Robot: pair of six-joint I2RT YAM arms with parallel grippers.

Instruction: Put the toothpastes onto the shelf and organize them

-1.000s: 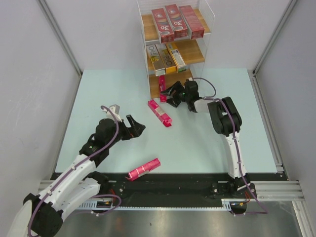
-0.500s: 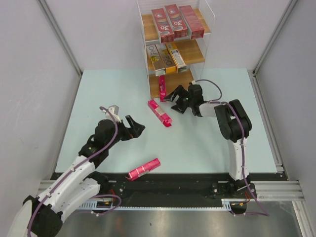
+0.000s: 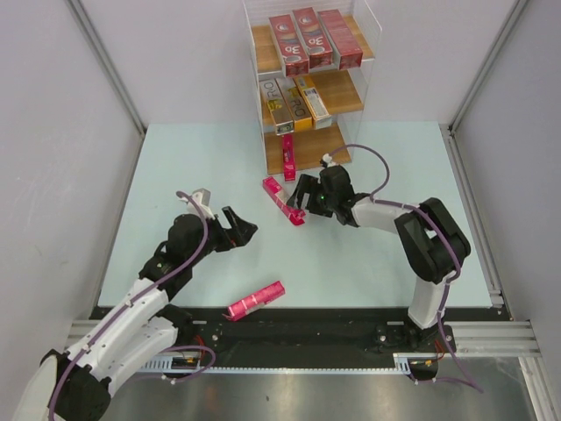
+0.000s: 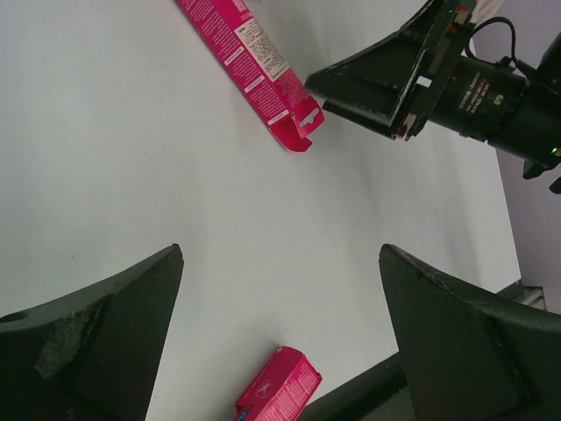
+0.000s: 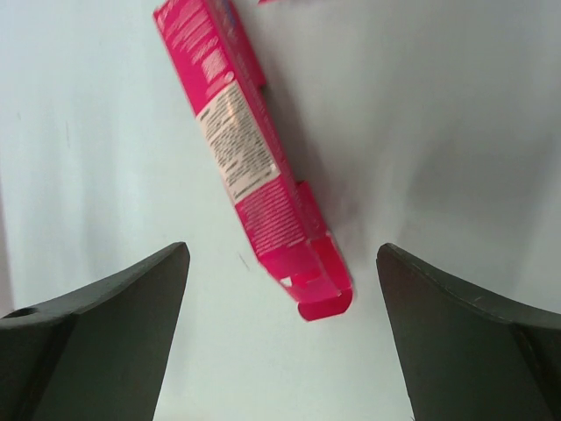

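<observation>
The open-flapped carton's near end [image 3: 296,216] [image 5: 282,232] is below my right gripper's spread fingers. I should lower my right gripper, moving it gently left in the top view, and close it across that end.
The shelf [image 3: 344,92] stands at the table's far middle. Three dark red toothpaste cartons [image 3: 311,39] lie on its top tier, gold and silver ones [image 3: 296,103] on the middle tier, and one pink carton [image 3: 287,156] on the bottom tier. A pink carton [image 3: 283,200] lies on the table in front of the shelf, its end flap open [image 5: 324,303]. My right gripper [image 3: 301,200] is open just above this carton's near end [image 5: 282,250]. Another pink carton [image 3: 255,300] lies near the front edge. My left gripper [image 3: 238,230] is open and empty [image 4: 281,249].
The light blue table [image 3: 193,175] has grey walls on both sides. A black rail [image 3: 333,320] runs along the front edge. The left wrist view shows the right gripper [image 4: 368,83] beside the open-flapped carton [image 4: 250,57], and the front carton [image 4: 280,395] below.
My right gripper has moved from the shelf's bottom tier, forward and left, to the pink carton on the table. The left arm has not moved.
</observation>
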